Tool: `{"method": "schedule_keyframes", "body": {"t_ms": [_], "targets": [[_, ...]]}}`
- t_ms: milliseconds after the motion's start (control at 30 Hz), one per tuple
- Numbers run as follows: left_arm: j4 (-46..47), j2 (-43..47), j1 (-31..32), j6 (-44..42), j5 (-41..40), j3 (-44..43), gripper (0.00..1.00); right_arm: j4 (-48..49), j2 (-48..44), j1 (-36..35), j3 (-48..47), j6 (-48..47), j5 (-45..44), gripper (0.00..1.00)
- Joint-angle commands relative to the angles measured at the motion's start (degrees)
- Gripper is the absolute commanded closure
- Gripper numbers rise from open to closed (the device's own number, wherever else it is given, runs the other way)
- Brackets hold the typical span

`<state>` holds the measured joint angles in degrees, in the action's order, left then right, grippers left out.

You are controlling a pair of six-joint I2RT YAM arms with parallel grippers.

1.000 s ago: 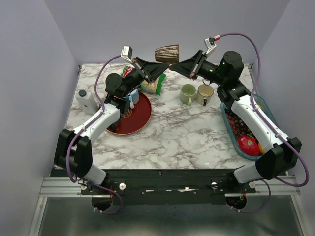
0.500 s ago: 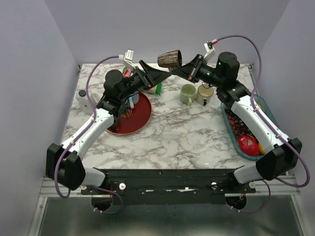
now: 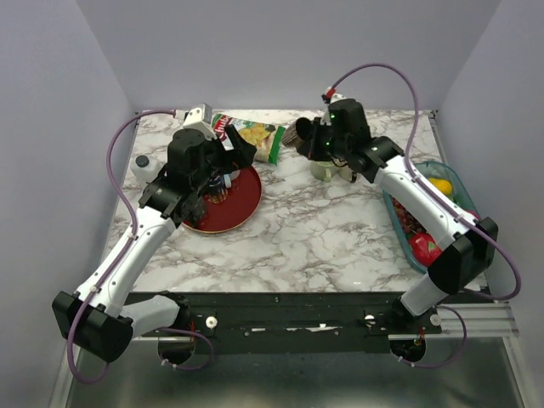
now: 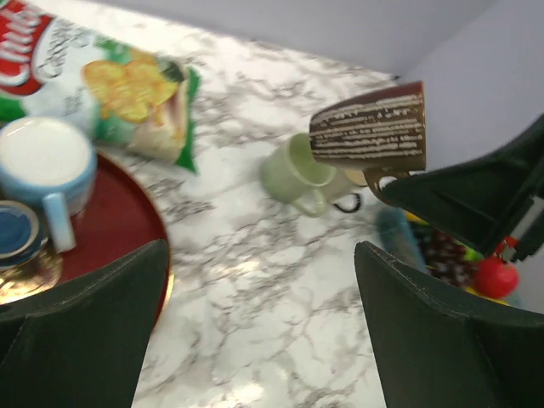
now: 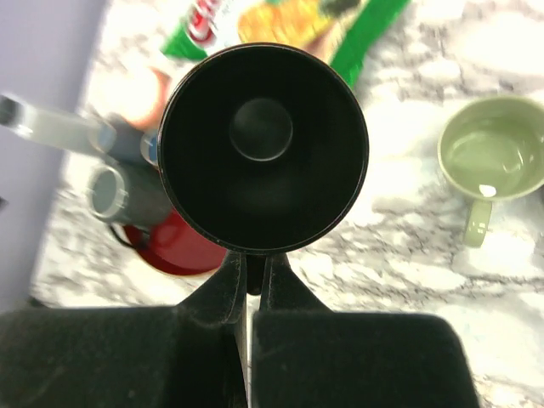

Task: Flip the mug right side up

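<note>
My right gripper tilts the mug (image 3: pixel 301 130) upright next, lowers it onto the tabletop between the red tray and green cup and releases it, since that spot lies bare.
The mug (image 3: pixel 301 130) is brown with pale stripes and hangs in the air above the back of the table. My right gripper (image 3: pixel 314 141) is shut on its handle. In the right wrist view the mug (image 5: pixel 263 144) shows its dark open mouth straight to the camera, with the right gripper (image 5: pixel 253 262) pinching the handle just below the rim. In the left wrist view the mug (image 4: pixel 370 127) floats above the green cup, clear of my left gripper (image 4: pixel 263 314). My left gripper (image 3: pixel 242 153) stands wide open with nothing in it, over the edge of the red tray.
A green cup (image 3: pixel 324 166) and a cream cup (image 3: pixel 351 170) stand under the mug. A chips bag (image 3: pixel 251 133) lies at the back. A red tray (image 3: pixel 242 204) holds a blue cup (image 4: pixel 47 161). A white bottle (image 3: pixel 144 167) stands far left, a blue fruit bin (image 3: pixel 399 223) right.
My left gripper opened, let go of the mug and drew back toward the tray. My right arm swung the mug by its handle down and slightly to the right.
</note>
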<state>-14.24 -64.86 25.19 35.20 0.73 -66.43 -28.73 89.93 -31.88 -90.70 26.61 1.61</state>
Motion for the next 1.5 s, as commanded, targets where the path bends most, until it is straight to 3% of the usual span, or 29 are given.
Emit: {"method": "schedule_keyframes", "body": {"t_ms": [0, 167, 400, 1033, 1067, 1167, 1300, 1467], "targets": [[-12.12, -1.23, -0.4, -3.39, -12.06, -2.74, 0.01, -3.7, 4.45, -3.36, -1.15, -4.9, -11.79, 0.99], [-15.54, -1.76, -0.4, -1.45, -16.01, -2.82, 0.01, -6.42, 13.49, -4.77, -4.92, -6.48, -18.11, 0.99], [-22.4, -3.69, -0.67, -0.75, -20.94, -5.46, 0.01, -13.63, 26.68, -4.77, -17.4, -6.31, -23.14, 0.99], [-28.91, -3.96, -2.07, 0.75, -21.91, -3.79, 0.01, -15.48, 39.0, -3.54, -22.94, -7.62, -23.49, 0.99], [-29.0, -3.96, -2.16, 0.83, -21.91, -3.62, 0.01, -15.48, 39.35, -3.45, -23.03, -7.71, -23.49, 0.97], [-29.18, -4.04, -2.34, 1.01, -21.48, -3.35, 0.01, -15.57, 40.32, -3.19, -23.47, -7.89, -23.49, 0.77], [-29.53, -3.87, -2.51, 1.19, -21.56, -3.26, 0.01, -15.65, 40.85, -2.84, -23.82, -7.8, -23.32, 0.44], [-30.75, -3.87, -2.69, 1.54, -21.82, -3.35, 0.01, -15.39, 39.98, -2.66, -23.65, -7.45, -22.0, 0.28]]}}
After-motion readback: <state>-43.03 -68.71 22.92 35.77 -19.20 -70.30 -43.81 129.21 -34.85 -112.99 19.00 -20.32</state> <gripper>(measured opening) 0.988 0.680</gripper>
